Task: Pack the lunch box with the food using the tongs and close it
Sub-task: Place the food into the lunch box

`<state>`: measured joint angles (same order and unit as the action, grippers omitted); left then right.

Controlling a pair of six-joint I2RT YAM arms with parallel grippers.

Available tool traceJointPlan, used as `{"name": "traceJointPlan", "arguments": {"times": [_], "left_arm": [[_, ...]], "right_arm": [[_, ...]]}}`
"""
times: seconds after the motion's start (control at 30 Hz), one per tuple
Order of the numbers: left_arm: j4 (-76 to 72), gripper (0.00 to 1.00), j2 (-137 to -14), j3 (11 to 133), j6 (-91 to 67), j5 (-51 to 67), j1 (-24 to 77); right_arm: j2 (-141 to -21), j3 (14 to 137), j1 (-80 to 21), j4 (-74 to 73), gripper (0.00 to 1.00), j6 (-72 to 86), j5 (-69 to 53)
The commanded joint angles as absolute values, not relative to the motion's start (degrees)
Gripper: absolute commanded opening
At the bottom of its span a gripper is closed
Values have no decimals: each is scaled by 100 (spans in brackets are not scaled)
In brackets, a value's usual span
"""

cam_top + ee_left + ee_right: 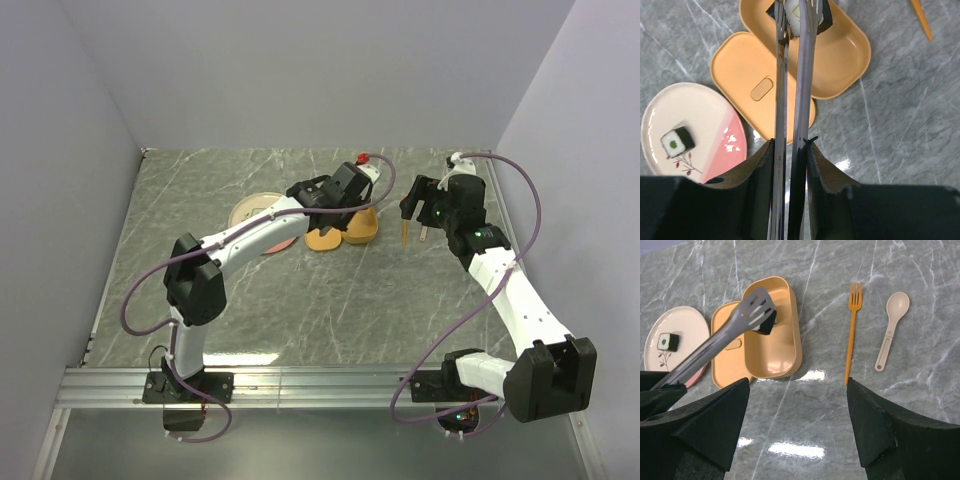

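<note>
I should lower the tongs with my left gripper first and then loosen its grip so their tips spread, so that the pinched piece gets into the open lunch box [777, 350] below my left gripper.
My left gripper [790, 142] is shut on the handles of the dark grey tongs [795, 75]. The tong tips pinch one piece of food [795, 15], dark with a pale centre, at the far end of the open orange lunch box [777, 350]. Whether that piece touches the box floor I cannot tell. The flat lid [745, 75] lies beside the box on its left. Another piece of food [676, 142], with a green centre, sits on the cream-and-pink plate [705, 115]. My right gripper [797, 385] hangs open over bare table, right of the box, with nothing between its fingers.
An orange fork [852, 330] and a beige spoon [891, 327] lie side by side on the marble table to the right of the box. In the top view the right gripper [420, 205] hovers high above the table, well clear of the fork [404, 237]. Walls close in the table's sides.
</note>
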<state>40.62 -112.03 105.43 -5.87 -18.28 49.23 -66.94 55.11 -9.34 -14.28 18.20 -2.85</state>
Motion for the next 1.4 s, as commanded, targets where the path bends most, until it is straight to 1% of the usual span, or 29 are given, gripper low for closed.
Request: {"name": "traceJointPlan", "arguments": {"times": [0.0,0.13,0.37,0.67,1.0,1.37], "left_arm": [[3902,27,-11302,10960,-747,-1705,4939],[3955,27,-11382,11022,-852,-1608,4957],[3973,27,-11294,10556,-826,-1661,4966],[4104,26,-11373,10433,-949,-1951,4948],[4271,25,-11127,10090,-1116,-2144,4904],[4351,25,-11004,10274,-1108,-2303,4913]], "right_arm": [[-6565,5555,-888,-1336,85,1811,-290],[-6530,5555,-853,-1371,85,1749,-281],[-6548,5502,-800,-1318,85,1793,-369],[-6548,5502,-800,-1336,85,1802,-378],[-6592,5458,-809,-1292,85,1846,-457],[-6627,5449,-800,-1266,85,1863,-492]]}}
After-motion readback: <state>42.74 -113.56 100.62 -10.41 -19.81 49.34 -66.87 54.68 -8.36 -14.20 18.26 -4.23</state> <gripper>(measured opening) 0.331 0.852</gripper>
